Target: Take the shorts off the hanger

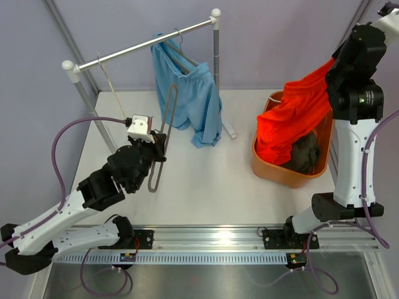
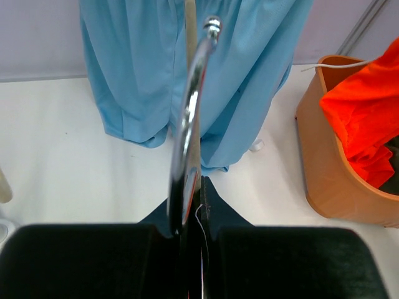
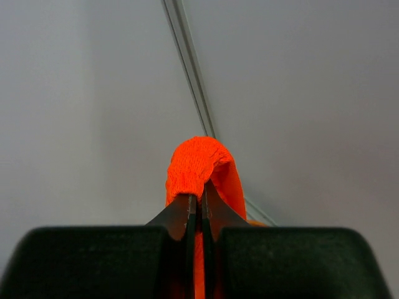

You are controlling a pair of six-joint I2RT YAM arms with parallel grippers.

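Note:
My right gripper needs to go down toward the left in the top view next and let go of the bright orange shorts [image 1: 293,115], as the basket is below it there.
The light blue shorts [image 1: 190,99] hang on a hanger from the rack bar [image 1: 143,45]; they also show in the left wrist view [image 2: 143,68]. My left gripper [image 1: 160,144] is shut on an empty metal hanger [image 1: 163,134], held off the rack; its chrome bar [image 2: 189,124] sits between the closed jaws [image 2: 196,190]. My right gripper [image 1: 333,63] is shut on the bright orange shorts [image 1: 293,115], held high with the cloth draping into the basket [image 1: 274,171]. The waistband [image 3: 199,165] is pinched in the jaws [image 3: 199,199]. The dark olive-green shorts [image 1: 305,152] lie in the basket.
The white pipe rack stands at the back, its posts at left [image 1: 93,112] and right [image 1: 216,56]. Another thin empty hanger [image 1: 112,90] dangles from the bar's left end. The basket [image 2: 324,168] stands at the right. Grey walls close off the back and sides.

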